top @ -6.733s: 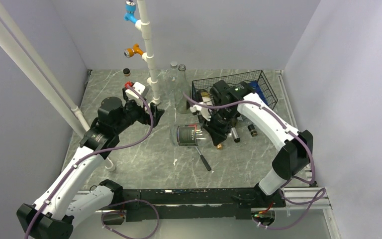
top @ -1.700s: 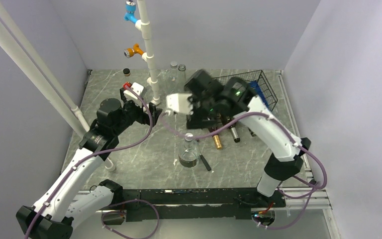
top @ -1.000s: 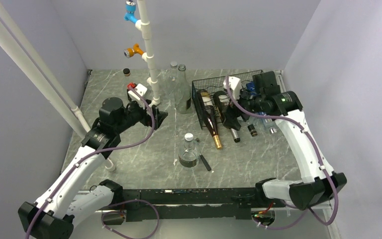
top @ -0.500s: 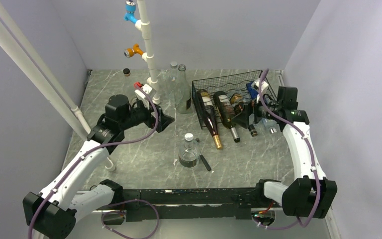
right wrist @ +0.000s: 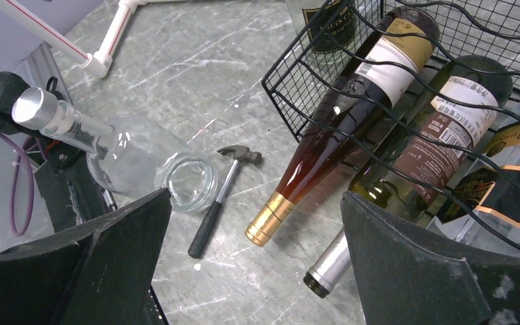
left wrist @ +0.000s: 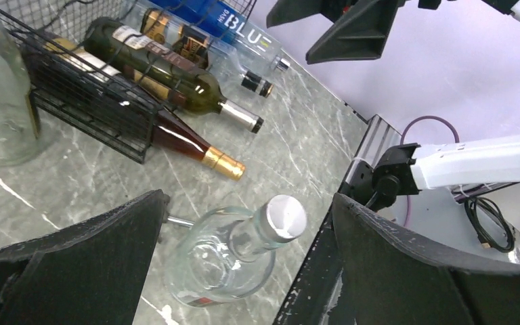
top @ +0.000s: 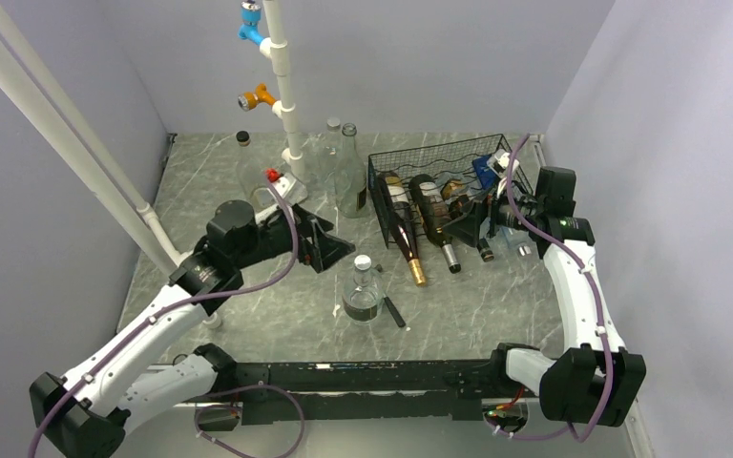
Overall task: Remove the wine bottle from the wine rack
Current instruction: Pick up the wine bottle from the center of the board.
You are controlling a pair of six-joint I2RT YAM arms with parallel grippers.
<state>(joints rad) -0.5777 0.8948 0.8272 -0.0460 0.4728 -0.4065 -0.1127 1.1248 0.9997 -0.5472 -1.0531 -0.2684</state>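
Note:
The clear bottle's capped neck [top: 363, 268] [left wrist: 260, 230] stands to my left gripper's right in the top view. I should move that gripper across next and turn its fingers down around it.
The black wire wine rack [top: 439, 157] [right wrist: 291, 88] [left wrist: 88, 101] stands at the back right with several bottles lying in it, necks toward me. An amber wine bottle [top: 404, 229] [right wrist: 325, 149] [left wrist: 183, 139] with a gold foil top is the leftmost. Beside it lies a green bottle [top: 434, 218] [right wrist: 406, 156] with a silver cap. My right gripper [top: 471, 221] [right wrist: 255, 196] is open and empty, hovering at the rack's front right above the bottle necks. My left gripper [top: 332, 246] [left wrist: 247, 200] is open and empty, up-left of a clear bottle.
A clear, silver-capped bottle [top: 363, 294] [left wrist: 223, 254] [right wrist: 108, 145] stands upright mid-table, with a small hammer [top: 391, 307] [right wrist: 220, 193] beside it. Two empty glass bottles [top: 348, 176] and a white pipe stand [top: 286, 105] are left of the rack. A blue-labelled bottle [left wrist: 230, 30] lies in the rack's right side.
My left arm has reached rightward toward the clear bottle. My right arm, which had swung from mid-table to the rack's right side, has barely shifted in the last half second.

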